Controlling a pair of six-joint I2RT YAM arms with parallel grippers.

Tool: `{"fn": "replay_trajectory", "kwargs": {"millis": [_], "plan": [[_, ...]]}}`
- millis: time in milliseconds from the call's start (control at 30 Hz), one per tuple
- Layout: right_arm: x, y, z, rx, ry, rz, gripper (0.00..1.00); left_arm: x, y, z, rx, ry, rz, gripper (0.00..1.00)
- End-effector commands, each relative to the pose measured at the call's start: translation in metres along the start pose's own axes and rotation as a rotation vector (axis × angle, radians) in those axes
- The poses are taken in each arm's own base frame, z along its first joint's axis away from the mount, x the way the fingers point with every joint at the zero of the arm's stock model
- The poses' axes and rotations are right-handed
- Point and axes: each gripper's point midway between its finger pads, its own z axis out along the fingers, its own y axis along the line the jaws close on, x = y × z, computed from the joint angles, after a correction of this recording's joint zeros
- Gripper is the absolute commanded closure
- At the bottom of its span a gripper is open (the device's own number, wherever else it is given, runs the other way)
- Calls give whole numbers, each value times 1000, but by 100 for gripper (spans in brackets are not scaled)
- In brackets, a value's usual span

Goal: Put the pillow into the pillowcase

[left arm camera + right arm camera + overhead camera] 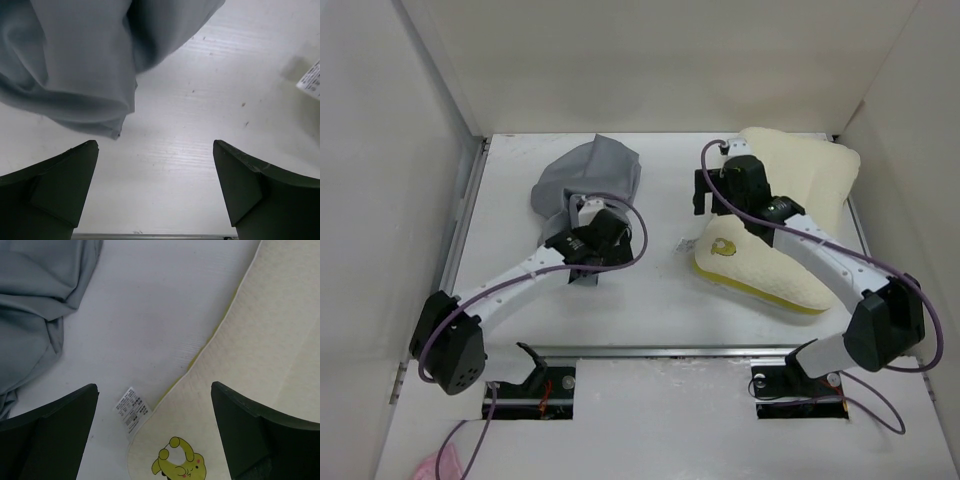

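Note:
The pillowcase's near fold sticks out just ahead of my left gripper's open fingers, so it should move almost straight down onto the fold.
The cream pillow (798,205) lies at the right of the table, its yellow edge band (750,287) toward the front and its yellow logo mark (722,246) at the left corner. The grey pillowcase (588,175) lies crumpled at the back left. My left gripper (578,212) is open and empty at the pillowcase's near edge; in the left wrist view (155,145) the grey fabric (75,65) hangs just ahead of it. My right gripper (718,200) is open and empty above the pillow's left corner; in the right wrist view (154,386) the logo (180,464) and the pillow (270,340) show.
A white care label (131,411) sticks out from the pillow's corner onto the table. White walls enclose the table on the left, back and right. A metal rail (460,225) runs along the left side and another (650,352) along the front.

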Motion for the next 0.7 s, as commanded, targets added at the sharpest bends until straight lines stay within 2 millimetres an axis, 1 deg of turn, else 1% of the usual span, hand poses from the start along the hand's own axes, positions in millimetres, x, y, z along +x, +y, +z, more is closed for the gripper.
{"fn": "replay_trajectory", "kwargs": {"millis": [0,33,67,100,133,167,200,233,267,300,333,367,400,433,467,500,533,567,633,667], "plan": [[-11,15,-5,-73,-37,-6,0,18,19,0,-91,10,-128,2],[-16,18,-8,-88,-53,-3,0,20,25,5,-123,1,-139,2],[-9,18,-6,-95,-38,-6,0,26,29,12,-155,15,-140,4],[-3,19,-6,-104,-23,-8,0,26,28,16,-163,9,-150,5],[-5,20,-5,-107,-31,3,0,28,33,22,-194,-2,-150,6],[0,19,-4,-104,-21,1,0,30,33,27,-200,3,-146,8],[-3,19,-7,-106,-30,2,0,30,34,40,-223,2,-142,12],[1,19,-6,-104,-21,1,0,26,33,45,-230,3,-130,16],[1,16,-6,-91,-24,1,0,29,31,51,-224,30,-122,22],[1,16,-6,-91,-24,1,0,35,36,61,-260,58,-100,26],[5,15,-9,-79,-19,4,0,41,38,66,-279,75,-88,33],[2,16,-12,-81,-29,6,0,38,34,68,-281,78,-78,34],[6,13,-10,-68,-22,5,0,44,37,74,-307,103,-61,40],[3,11,-13,-62,-34,7,0,46,41,74,-331,112,-48,48],[7,10,-12,-59,-24,5,0,46,41,74,-337,117,-44,71],[7,11,-12,-59,-24,14,0,44,42,75,-346,105,-41,88],[2,11,-15,-64,-42,18,0,44,47,73,-367,104,-40,100],[3,14,-13,-80,-47,19,0,38,49,68,-378,87,-37,100],[8,24,-12,-114,-54,-15,0,20,46,57,-373,40,-49,100],[11,41,-15,-164,-60,-57,0,8,41,42,-348,6,-56,100]]}}
